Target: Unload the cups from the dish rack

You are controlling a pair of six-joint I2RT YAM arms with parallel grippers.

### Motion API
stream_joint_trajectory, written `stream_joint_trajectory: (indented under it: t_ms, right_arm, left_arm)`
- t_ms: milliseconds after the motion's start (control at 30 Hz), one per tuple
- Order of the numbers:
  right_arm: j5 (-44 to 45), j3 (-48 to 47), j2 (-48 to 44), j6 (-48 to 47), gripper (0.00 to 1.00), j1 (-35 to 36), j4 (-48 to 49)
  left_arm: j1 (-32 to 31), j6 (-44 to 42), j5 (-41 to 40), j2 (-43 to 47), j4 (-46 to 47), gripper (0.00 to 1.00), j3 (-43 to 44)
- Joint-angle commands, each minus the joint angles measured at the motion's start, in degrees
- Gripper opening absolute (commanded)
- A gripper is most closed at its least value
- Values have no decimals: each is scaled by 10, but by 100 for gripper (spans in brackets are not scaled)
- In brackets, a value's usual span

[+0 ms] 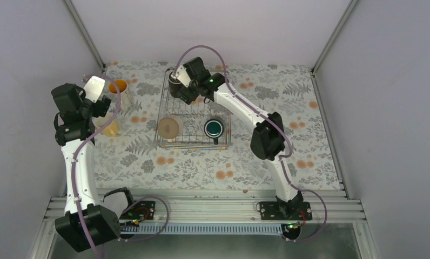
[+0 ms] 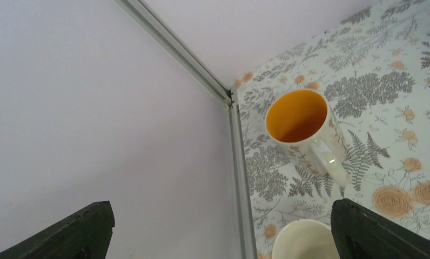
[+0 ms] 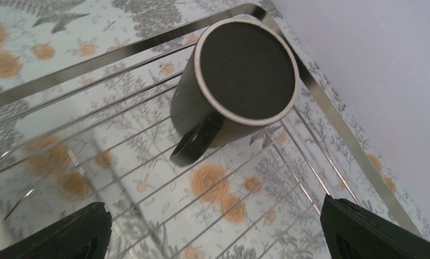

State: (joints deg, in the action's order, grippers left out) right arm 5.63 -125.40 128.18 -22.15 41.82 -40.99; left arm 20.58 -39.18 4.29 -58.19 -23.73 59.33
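Observation:
My right gripper lowers toward the black cup (image 3: 245,70) next and brings its open fingers around the dark handle (image 3: 197,141), since that handle juts out from the cup toward them.
The dish rack (image 1: 194,114) is a silver wire grid in the middle of the table. On it a cream cup (image 1: 169,128) and a dark green cup (image 1: 214,128) stand upside down. A black cup (image 3: 245,70) sits upside down in the rack's far left corner (image 3: 121,49). My right gripper (image 3: 213,216) hangs open just short of that cup, touching nothing. A yellow-orange cup (image 2: 299,118) stands on the table by the left wall. Near it, a pale cup (image 2: 302,240) rests below my open left gripper (image 2: 222,216), clear of both fingers.
The left wall and its metal corner post (image 2: 237,162) stand close beside the left gripper and the two cups on the table. The floral mat (image 1: 288,129) covers the table, and the back wall runs right behind the rack.

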Motion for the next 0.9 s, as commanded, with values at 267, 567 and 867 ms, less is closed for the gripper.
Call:
stream_joint_trajectory:
  t_ms: [267, 567, 867]
  right_arm:
    - [40, -112, 116, 66, 100, 0, 25]
    - [16, -108, 141, 75, 100, -1, 73]
    - [-8, -107, 166, 101, 100, -7, 98]
  left_arm:
    - [-2, 15, 52, 22, 10, 100, -33]
    - [-2, 6, 62, 28, -8, 100, -42]
    - [-2, -4, 52, 49, -27, 100, -37]
